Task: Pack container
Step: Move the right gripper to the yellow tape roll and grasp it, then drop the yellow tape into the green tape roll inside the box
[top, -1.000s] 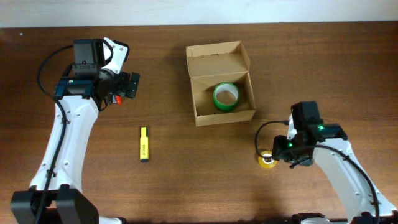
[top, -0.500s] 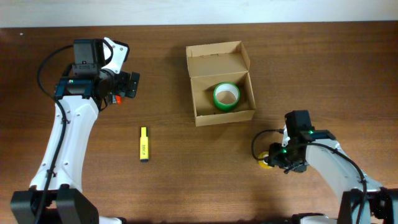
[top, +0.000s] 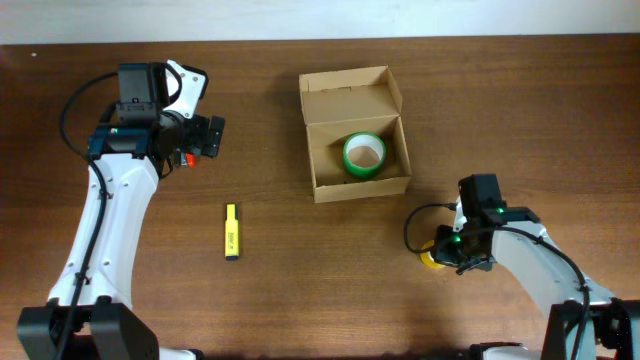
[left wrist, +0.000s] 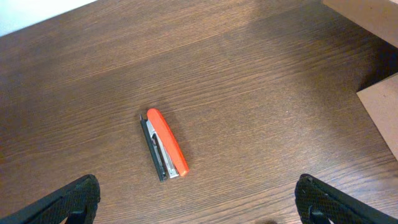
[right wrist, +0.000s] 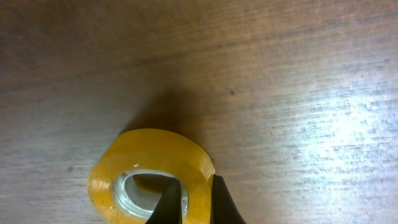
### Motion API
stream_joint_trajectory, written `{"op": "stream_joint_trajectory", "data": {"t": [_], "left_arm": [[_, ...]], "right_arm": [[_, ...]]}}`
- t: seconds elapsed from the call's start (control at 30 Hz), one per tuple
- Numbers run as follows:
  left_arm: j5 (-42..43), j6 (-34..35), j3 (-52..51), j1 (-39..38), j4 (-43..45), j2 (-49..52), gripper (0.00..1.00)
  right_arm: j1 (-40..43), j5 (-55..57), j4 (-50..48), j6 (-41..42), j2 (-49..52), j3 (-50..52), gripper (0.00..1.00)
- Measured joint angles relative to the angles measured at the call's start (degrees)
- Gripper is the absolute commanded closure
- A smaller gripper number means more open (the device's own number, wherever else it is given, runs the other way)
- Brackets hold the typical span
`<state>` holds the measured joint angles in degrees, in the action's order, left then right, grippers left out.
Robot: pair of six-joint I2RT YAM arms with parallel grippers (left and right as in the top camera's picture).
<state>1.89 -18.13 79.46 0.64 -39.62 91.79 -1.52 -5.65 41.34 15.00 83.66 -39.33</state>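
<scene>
My right gripper lifts the yellow roll [top: 430, 258] next, carries it over the green roll's core, lowers and releases it, since the box with its lid open stands outward of my gripper.
The container [top: 316, 132], a tan cardboard box with its flap lid open, stands at the table's middle back with a green tape roll [top: 363, 154] inside. A yellow tape roll [top: 430, 258] [right wrist: 149, 175] is held just off the wood at the front right. My right gripper [top: 440, 252] [right wrist: 191, 202] is shut on that roll's wall, one finger inside the core and one outside. My left gripper [top: 207, 137] [left wrist: 196, 205] hangs open above an orange stapler [left wrist: 165, 144], its fingertips [left wrist: 74, 198] far apart.
A yellow highlighter [top: 231, 231] lies on the table left of centre. The box's edge [left wrist: 382, 112] shows at the right of the left wrist view. A black cable [top: 412, 222] loops beside the right gripper.
The right gripper came down onto the yellow tape roll and shut on its wall. The left arm has not moved.
</scene>
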Motion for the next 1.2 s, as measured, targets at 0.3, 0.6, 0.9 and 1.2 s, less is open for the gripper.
{"op": "stream_joint_trajectory", "data": {"t": [0.3, 0.6, 0.9, 1.2], "left_arm": [[0.0, 0.0, 0.0, 0.0, 0.0, 0.0, 0.01], [0.0, 0.0, 0.0, 0.0, 0.0, 0.0, 0.01], [0.0, -0.2, 0.0, 0.0, 0.0, 0.0, 0.01], [0.0, -0.2, 0.0, 0.0, 0.0, 0.0, 0.01]], "right_arm": [[0.0, -0.8, 12.5, -3.8, 1.2, -28.4, 0.97], [0.0, -0.4, 17.5, -15.1, 2.6, -46.8, 0.97], [-1.9, -0.4, 31.9, -27.9, 28.1, -79.6, 0.97], [-14.8, -0.2, 36.2, -41.2, 35.3, -81.8, 0.96]]}}
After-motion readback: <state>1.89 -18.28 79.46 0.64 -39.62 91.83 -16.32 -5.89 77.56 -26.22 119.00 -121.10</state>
